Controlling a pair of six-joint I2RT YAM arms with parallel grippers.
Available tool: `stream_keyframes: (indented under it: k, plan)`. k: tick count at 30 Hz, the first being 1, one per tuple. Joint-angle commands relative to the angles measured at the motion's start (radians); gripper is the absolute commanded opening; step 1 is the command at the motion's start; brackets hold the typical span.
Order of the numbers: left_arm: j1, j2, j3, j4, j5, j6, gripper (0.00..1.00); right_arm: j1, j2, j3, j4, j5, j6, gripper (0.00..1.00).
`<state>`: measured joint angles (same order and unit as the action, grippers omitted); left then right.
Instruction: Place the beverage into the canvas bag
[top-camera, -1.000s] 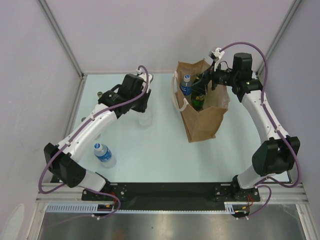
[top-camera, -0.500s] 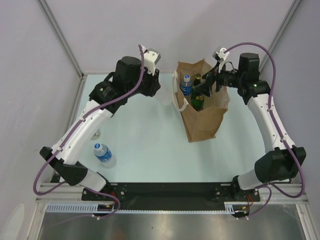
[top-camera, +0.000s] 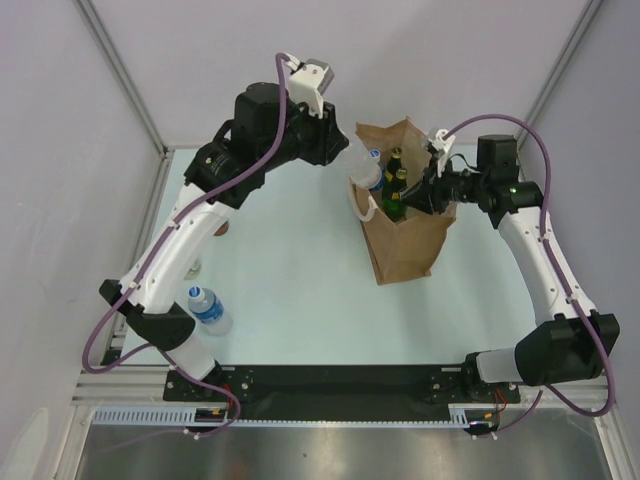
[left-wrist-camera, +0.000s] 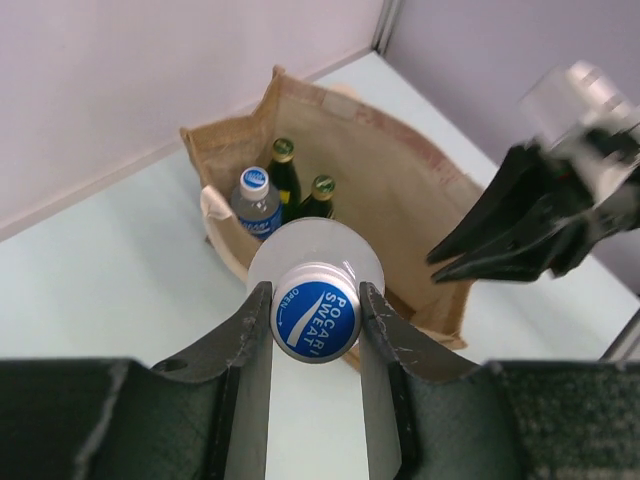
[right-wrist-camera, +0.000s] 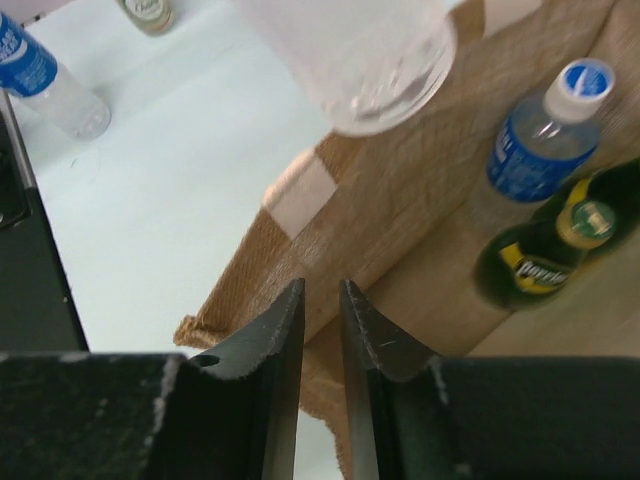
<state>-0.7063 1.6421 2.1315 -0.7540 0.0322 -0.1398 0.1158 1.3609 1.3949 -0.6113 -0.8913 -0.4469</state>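
Next, my left gripper moves to the right in the top view, then down into the bag's space beside the green bottles, since its bare bottom shows.
My left gripper (left-wrist-camera: 315, 320) is shut on the blue "Pocari Sweat" cap of a clear beverage bottle (left-wrist-camera: 300, 250). The bottle (top-camera: 360, 162) is held tilted just above the left rim of the tan canvas bag (top-camera: 405, 250), and its clear base (right-wrist-camera: 370, 60) points toward the bag. Inside the bag (left-wrist-camera: 400, 200) stand a blue-labelled water bottle (left-wrist-camera: 255, 200) and two green bottles (left-wrist-camera: 285, 165). My right gripper (top-camera: 428, 190) hovers at the bag's right rim. Its jaws (right-wrist-camera: 322, 290) are almost together with only a thin slit. I cannot tell whether fabric is pinched.
Another blue-labelled water bottle (top-camera: 207, 308) stands on the table near the left arm's base. A small bottle (top-camera: 191, 266) stands beside the left forearm. White loop handles (top-camera: 358, 205) hang off the bag's left side. Grey walls enclose the table on three sides.
The left arm lifted the clear bottle off the table and carried it right, to above the bag. The right gripper drew back from inside the bag and its jaws narrowed.
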Motion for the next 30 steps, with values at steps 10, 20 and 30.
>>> stream_keyframes:
  k: [10,20,30]
  plan:
    - [-0.016,0.042,0.117,0.309,0.069,-0.096,0.0,0.061,-0.042,-0.08,-0.165,-0.077,-0.21,0.24]
    - [-0.045,0.189,0.13,0.286,0.025,-0.054,0.0,0.013,-0.062,-0.071,-0.082,-0.067,-0.115,0.27]
    - [-0.091,0.312,0.151,0.271,-0.115,0.083,0.0,-0.108,-0.075,-0.059,0.05,-0.069,0.034,0.29]
